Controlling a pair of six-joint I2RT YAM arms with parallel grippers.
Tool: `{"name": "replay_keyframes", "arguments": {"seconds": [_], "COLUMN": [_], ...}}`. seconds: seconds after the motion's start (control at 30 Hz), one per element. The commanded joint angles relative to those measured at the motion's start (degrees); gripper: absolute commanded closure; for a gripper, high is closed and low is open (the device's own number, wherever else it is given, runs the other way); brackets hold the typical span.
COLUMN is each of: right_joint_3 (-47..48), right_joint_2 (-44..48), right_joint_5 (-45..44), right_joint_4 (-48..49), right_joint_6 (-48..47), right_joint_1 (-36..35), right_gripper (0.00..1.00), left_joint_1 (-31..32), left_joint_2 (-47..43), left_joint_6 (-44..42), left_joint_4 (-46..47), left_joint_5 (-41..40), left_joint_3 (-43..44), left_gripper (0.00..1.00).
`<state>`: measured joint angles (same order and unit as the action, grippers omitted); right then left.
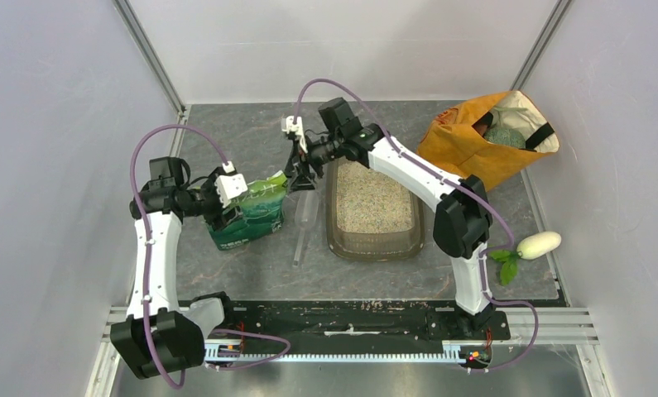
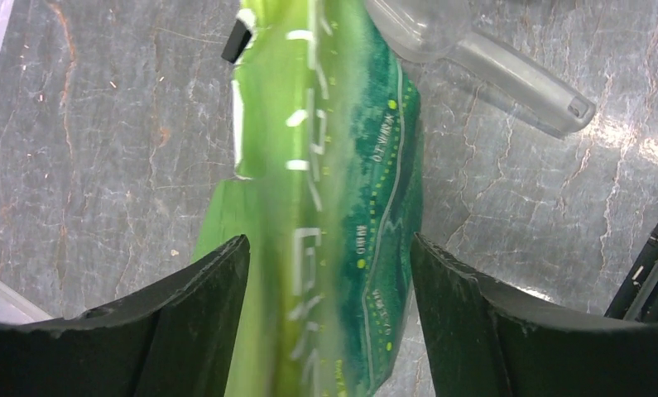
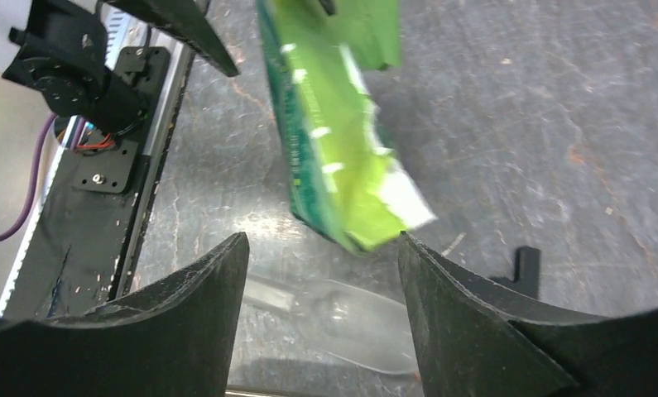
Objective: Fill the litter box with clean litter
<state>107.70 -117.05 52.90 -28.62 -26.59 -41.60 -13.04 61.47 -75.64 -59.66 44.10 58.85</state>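
Observation:
My right gripper turns away from the pouch next, then goes down onto the small black clip on the tabletop.
The litter box [image 1: 376, 247], a dark shallow tray, lies at mid-table with clean litter [image 1: 371, 198], pale and speckled, spread inside it. A glossy green pouch [image 1: 251, 215] sits left of it. My left gripper [image 1: 228, 197] is at the pouch's left top. In the left wrist view the left gripper [image 2: 329, 248] is open, with the blurred pouch [image 2: 325, 182] between the fingers and a gap on each side. My right gripper [image 1: 302, 175] hovers between pouch and box. It is open [image 3: 324, 240], with the pouch's corner [image 3: 342, 165] just beyond its tips and nothing held.
A clear plastic scoop [image 1: 303, 225] lies between pouch and litter box, also under the right fingers [image 3: 358, 310]. An orange cloth bag [image 1: 466, 145] stands at the back right. A white radish-like toy [image 1: 539, 244] with a green leaf lies at the right edge.

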Motion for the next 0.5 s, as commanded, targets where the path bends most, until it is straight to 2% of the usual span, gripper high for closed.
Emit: {"name": "replay_keyframes", "arguments": {"seconds": [0.0, 0.2, 0.47], "right_joint_3": [3.2, 5.9, 19.4], "right_joint_2": [2.4, -1.2, -13.0], "right_joint_5": [-0.4, -7.9, -26.1], "right_joint_4": [3.7, 1.0, -11.2], "right_joint_6": [5.8, 4.2, -4.6], "right_joint_1": [3.3, 5.0, 3.5], "right_gripper": [0.26, 0.24, 0.34], "left_joint_1": [-0.1, -0.1, -0.1], "left_joint_2": [0.0, 1.3, -1.6], "left_joint_6": [5.9, 8.6, 21.0], "left_joint_4": [3.6, 6.3, 15.8], "left_joint_5": [2.0, 1.9, 3.6], "left_joint_3": [2.9, 4.2, 6.9], "left_gripper": [0.22, 0.19, 0.16]}}
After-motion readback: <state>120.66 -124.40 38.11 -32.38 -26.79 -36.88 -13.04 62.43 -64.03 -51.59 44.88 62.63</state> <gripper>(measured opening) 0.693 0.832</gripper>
